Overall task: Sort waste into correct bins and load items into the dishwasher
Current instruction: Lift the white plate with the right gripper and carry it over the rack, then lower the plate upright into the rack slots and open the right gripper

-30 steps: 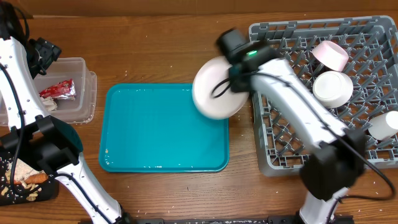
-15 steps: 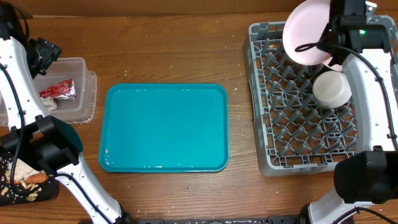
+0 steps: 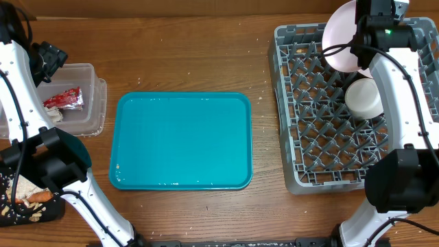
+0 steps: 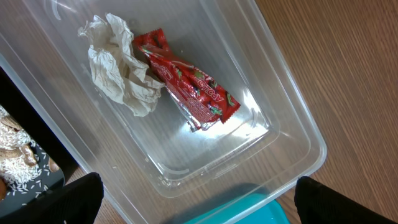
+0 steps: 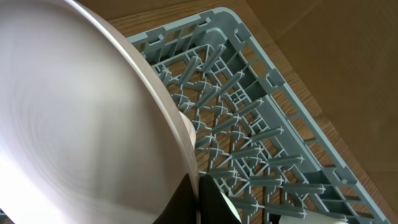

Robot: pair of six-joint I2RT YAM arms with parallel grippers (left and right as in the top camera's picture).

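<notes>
The robot should next move the plate [image 3: 339, 33] in its right gripper to the left in the overhead view, and then lower the plate among the empty pegs [image 5: 249, 124].
My right gripper [image 3: 358, 46] is shut on the rim of the pale-pink flat plate [image 3: 339, 33] and holds it tilted on edge over the far side of the grey dish rack [image 3: 322, 144]. In the right wrist view the fingers [image 5: 208, 202] pinch the plate [image 5: 81, 124] above the rack's pegs [image 5: 249, 124]. A white bowl [image 3: 363, 98] sits in the rack. My left gripper [image 4: 208, 214] is open and empty over the clear tub [image 4: 292, 124], which holds the red wrapper [image 4: 186, 84] and the crumpled white wrapper [image 4: 118, 68].
The teal serving tray [image 3: 182, 140] lies bare in the middle. The clear tub [image 3: 92, 113] stands at the left. The black tray [image 3: 10, 214] with a sausage [image 3: 40, 196] and crumbs is at the front left, beside the left arm's base.
My right arm carried the plate from the teal tray's right edge up over the rack's far side and turned it more on edge. The left arm has not moved.
</notes>
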